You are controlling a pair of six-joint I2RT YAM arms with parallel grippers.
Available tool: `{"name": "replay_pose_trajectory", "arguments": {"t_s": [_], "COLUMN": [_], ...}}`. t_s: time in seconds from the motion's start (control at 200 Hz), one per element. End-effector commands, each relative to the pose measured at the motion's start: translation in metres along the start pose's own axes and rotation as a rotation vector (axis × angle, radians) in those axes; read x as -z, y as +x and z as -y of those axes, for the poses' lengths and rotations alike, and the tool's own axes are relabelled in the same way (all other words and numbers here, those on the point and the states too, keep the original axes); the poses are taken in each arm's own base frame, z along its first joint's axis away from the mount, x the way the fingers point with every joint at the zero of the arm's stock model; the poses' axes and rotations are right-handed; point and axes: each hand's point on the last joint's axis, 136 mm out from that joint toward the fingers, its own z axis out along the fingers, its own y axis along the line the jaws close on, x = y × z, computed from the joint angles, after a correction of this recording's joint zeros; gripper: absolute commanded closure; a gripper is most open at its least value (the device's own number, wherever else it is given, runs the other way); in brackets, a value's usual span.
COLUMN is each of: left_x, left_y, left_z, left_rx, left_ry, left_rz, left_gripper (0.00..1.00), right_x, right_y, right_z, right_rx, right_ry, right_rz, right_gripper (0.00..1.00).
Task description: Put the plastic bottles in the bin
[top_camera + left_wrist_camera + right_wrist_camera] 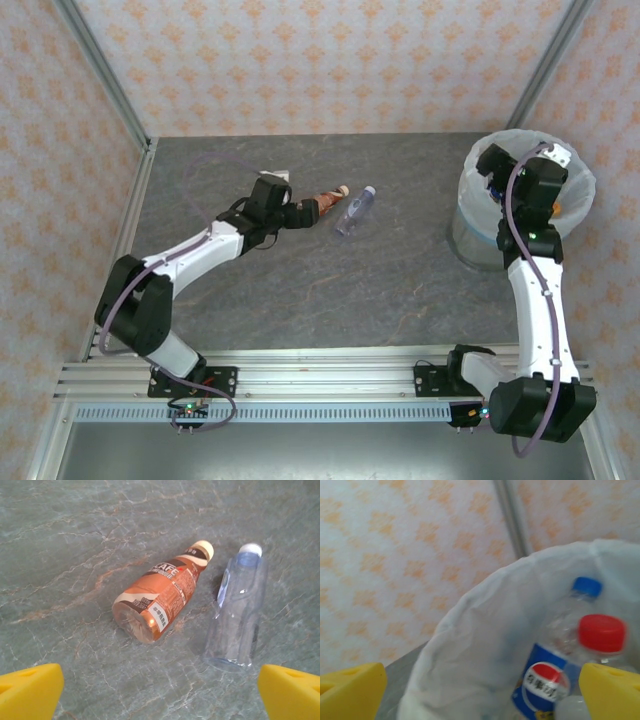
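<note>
I should next move my left gripper down past the base of the brown bottle and close it. The brown coffee bottle's lower body (323, 203) (149, 607) is below my left gripper, and the bottle's base end faces its open fingers.
Two plastic bottles lie on the table. One is a brown coffee bottle (162, 597) with a tan cap, the other a clear bottle (239, 615) with a pale cap just to its right. My left gripper (160, 695) hangs open just short of their bases, holding nothing. From above, the left gripper (305, 212) sits just left of the brown bottle (330, 200) and the clear bottle (355, 210). My right gripper (482, 695) is open and empty over the bin (485, 645). Inside lie a blue-labelled bottle (545, 680) and a red-capped bottle (601, 632).
The bin (480, 235) stands at the table's far right, close to the patterned side wall, with the right arm (535, 290) reaching up over its rim. A metal corner post (512, 520) rises behind it. Grey marbled tabletop (330, 290) stretches between the arms.
</note>
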Motion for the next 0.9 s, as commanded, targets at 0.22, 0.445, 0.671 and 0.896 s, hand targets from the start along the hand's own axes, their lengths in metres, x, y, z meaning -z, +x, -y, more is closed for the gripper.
{"name": "replay_pose_trajectory", "arguments": {"t_s": [0.22, 0.445, 0.671, 0.896], "left_x": [-0.030, -0.050, -0.079, -0.104], "left_y": [0.008, 0.011, 0.019, 0.028], "left_z": [-0.012, -0.015, -0.013, -0.011], "left_rx": [-0.165, -0.243, -0.268, -0.298], "left_ry": [-0.016, -0.013, 0.025, 0.051], "left_rz": [-0.182, -0.267, -0.350, -0.411], "left_gripper": [0.00, 0.00, 0.00, 0.00], "right_x": [0.041, 0.053, 0.052, 0.052], "right_y": [0.040, 0.059, 0.071, 0.076], "right_z": [-0.099, -0.132, -0.141, -0.132], "right_rx": [0.116, 0.203, 0.201, 0.205], "right_ry": [-0.399, -0.497, -0.514, -0.478], "right_rz": [-0.202, -0.221, -0.217, -0.216], "right_gripper": [0.01, 0.01, 0.01, 0.01]}}
